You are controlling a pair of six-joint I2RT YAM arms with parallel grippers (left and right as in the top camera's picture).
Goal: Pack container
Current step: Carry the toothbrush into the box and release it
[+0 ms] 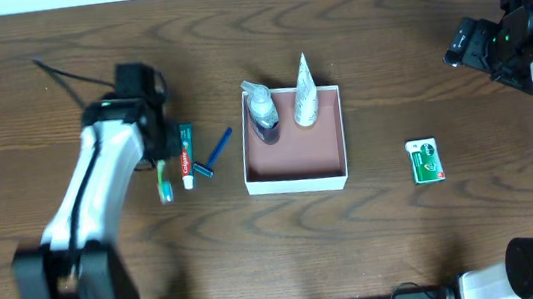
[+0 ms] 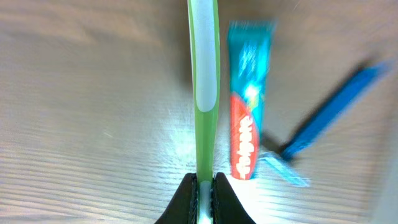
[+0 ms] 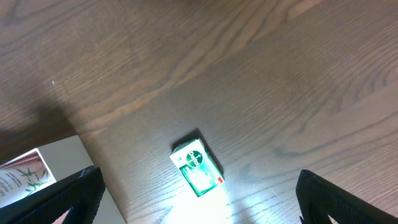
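The container's near part is empty (image 1: 294, 160), so the toothbrush rises past the tube and razor in my left gripper next, then turns and lowers in there.
The container (image 1: 298, 163) is a square white box with a reddish-brown inside at the table's middle. A clear bottle (image 1: 263, 113) and a white tube (image 1: 304, 95) stand in its far part. My left gripper (image 1: 160, 160) is shut on the handle of a green toothbrush (image 2: 205, 68), which is held above the table left of the container. In the left wrist view the jaws (image 2: 205, 194) clamp the handle's end. My right gripper (image 1: 464, 46) is open and empty, high at the far right. The container's corner (image 3: 43, 168) shows in the right wrist view.
A toothpaste tube (image 1: 186, 157) (image 2: 249, 106) and a blue razor (image 1: 215, 153) (image 2: 329, 112) lie just right of the toothbrush. A small green packet (image 1: 426, 160) (image 3: 198, 165) lies on the table right of the container, below my right gripper (image 3: 199, 190).
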